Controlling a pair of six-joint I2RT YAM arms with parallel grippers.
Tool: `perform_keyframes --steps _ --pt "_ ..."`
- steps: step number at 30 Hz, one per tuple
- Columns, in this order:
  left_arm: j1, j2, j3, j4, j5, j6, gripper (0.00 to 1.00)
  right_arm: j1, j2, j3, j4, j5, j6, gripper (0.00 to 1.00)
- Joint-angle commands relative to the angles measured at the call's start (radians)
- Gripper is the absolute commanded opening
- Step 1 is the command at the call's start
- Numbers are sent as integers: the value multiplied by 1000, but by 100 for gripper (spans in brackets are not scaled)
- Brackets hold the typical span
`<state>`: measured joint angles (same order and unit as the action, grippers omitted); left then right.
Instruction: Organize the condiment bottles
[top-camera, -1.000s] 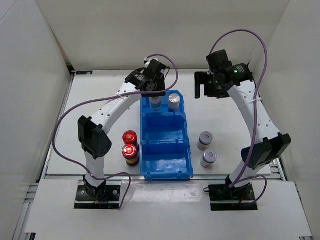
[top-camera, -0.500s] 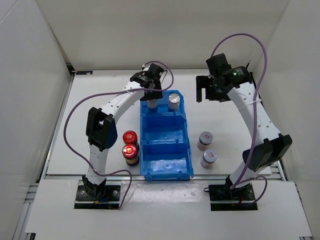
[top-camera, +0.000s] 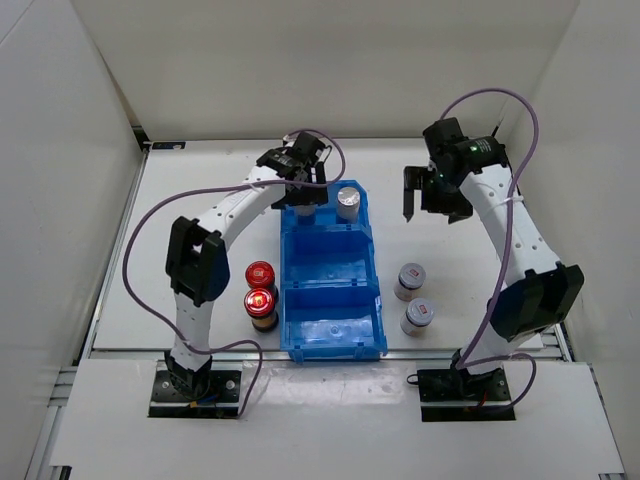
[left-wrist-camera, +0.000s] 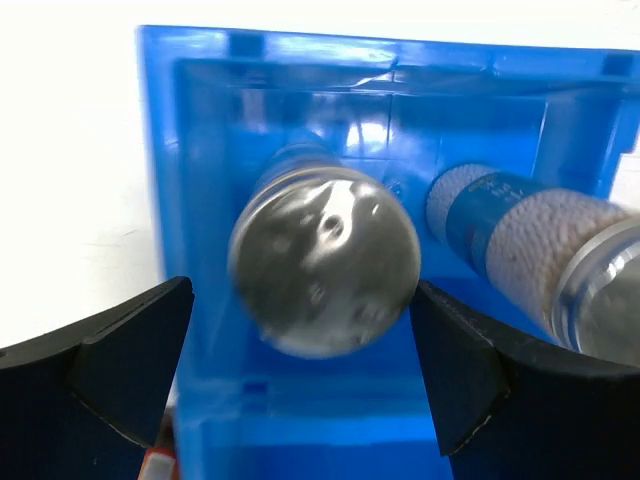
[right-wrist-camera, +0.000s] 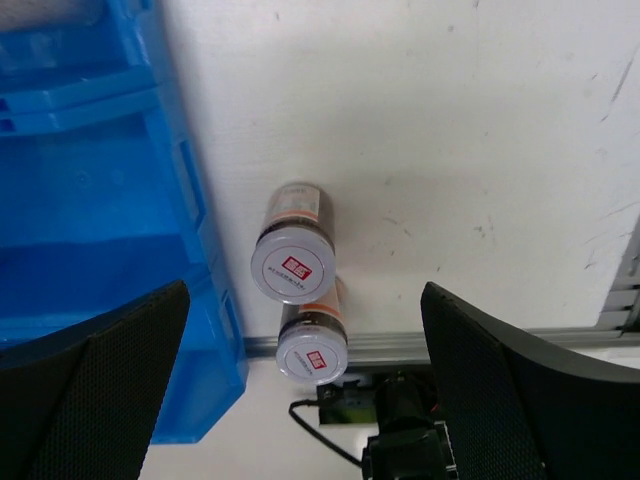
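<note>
Four bottles stand outside the bin (top-camera: 333, 289). My right gripper next needs to move back and down onto the farther white-capped bottle's cap (top-camera: 411, 273), below it toward my base.
Two silver-capped condiment bottles stand in the far compartment of the blue bin (top-camera: 333, 289). One (left-wrist-camera: 325, 260) sits between my left gripper's (left-wrist-camera: 302, 292) open fingers, with a gap on the left side only. The other (top-camera: 347, 203) stands just to its right, its blue-and-white label (left-wrist-camera: 520, 245) showing in the left wrist view. Two white-capped bottles (top-camera: 410, 277) (top-camera: 418, 316) stand on the table right of the bin. My right gripper (top-camera: 430, 205) hangs open and empty well above them (right-wrist-camera: 293, 265) (right-wrist-camera: 313, 350). Two red-capped dark bottles (top-camera: 260, 274) (top-camera: 260, 303) stand left of the bin.
The bin's middle and near compartments (top-camera: 332, 327) hold nothing. Its blue wall (right-wrist-camera: 90, 200) fills the left of the right wrist view. White walls enclose the table on three sides. The right arm's base and cable (right-wrist-camera: 400, 410) lie past the near table edge.
My left gripper has opened and let go of the silver-capped bottle in the far compartment. The right gripper has shifted right and nearer, still open.
</note>
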<state>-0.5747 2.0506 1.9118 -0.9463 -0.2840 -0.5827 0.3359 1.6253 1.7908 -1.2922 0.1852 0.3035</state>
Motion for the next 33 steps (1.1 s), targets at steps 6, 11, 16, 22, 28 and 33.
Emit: perform_keyframes --steps 6,11,16,22,28,33 --pt "53 -347 -13 -8 -128 85 100 -67 41 -132 -79 -243 -32 99" --pt "90 -477 -115 -8 -153 119 100 -67 76 -220 -70 -296 -41 96" --pt "179 -645 -304 -8 -141 67 100 -67 120 -292 -61 -337 -50 93" --pt "239 -788 -474 -8 -141 67 100 -35 142 -337 -30 -348 -32 92" --pt "295 -831 -559 -8 -101 89 100 -14 223 -346 -30 -302 -3 90" --pt "317 -840 -580 -8 -92 99 100 5 258 -355 -53 -251 31 86"
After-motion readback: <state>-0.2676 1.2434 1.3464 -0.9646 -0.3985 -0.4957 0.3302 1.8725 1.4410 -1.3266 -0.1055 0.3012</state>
